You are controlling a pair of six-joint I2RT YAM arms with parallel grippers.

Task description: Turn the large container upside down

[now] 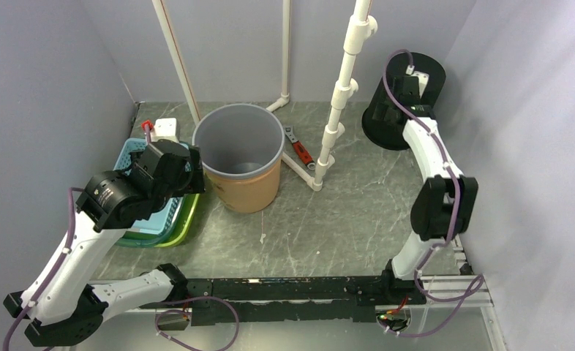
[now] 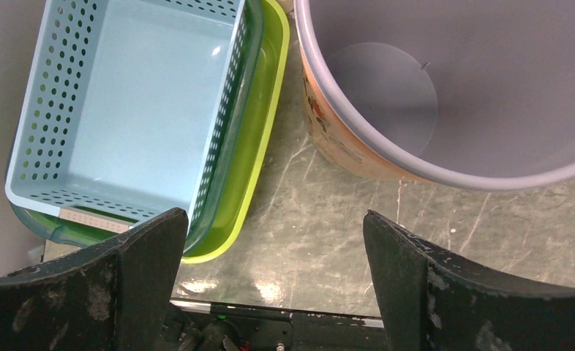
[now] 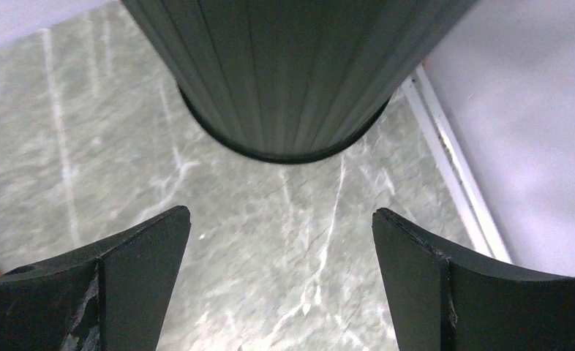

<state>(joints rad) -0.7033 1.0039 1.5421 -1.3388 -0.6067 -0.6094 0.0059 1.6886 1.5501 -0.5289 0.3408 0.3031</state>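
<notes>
The bucket stands mouth-up, so next my right gripper will go back and to the left in the top view, onto the bucket's rim [image 1: 283, 145] beside the wrench.
The large container [image 1: 239, 183], a grey bucket with an orange outside, stands upright and mouth-up at mid-table; its bare grey inside [image 2: 445, 88] fills the upper right of the left wrist view. My left gripper [image 1: 191, 174] hovers open just left of it, by the blue basket, holding nothing. A black ribbed container [image 1: 381, 133] stands at the back right, wide rim down on the table [image 3: 292, 73]. My right gripper [image 1: 393, 110] hangs open close in front of it [image 3: 281, 241], apart from it and holding nothing.
A blue perforated basket [image 2: 131, 110] sits inside a green tray [image 2: 259, 146] to the left of the bucket. White PVC pipes [image 1: 339, 110] rise behind the bucket, with a red-handled wrench [image 1: 301, 151] at their foot. Walls close in on both sides.
</notes>
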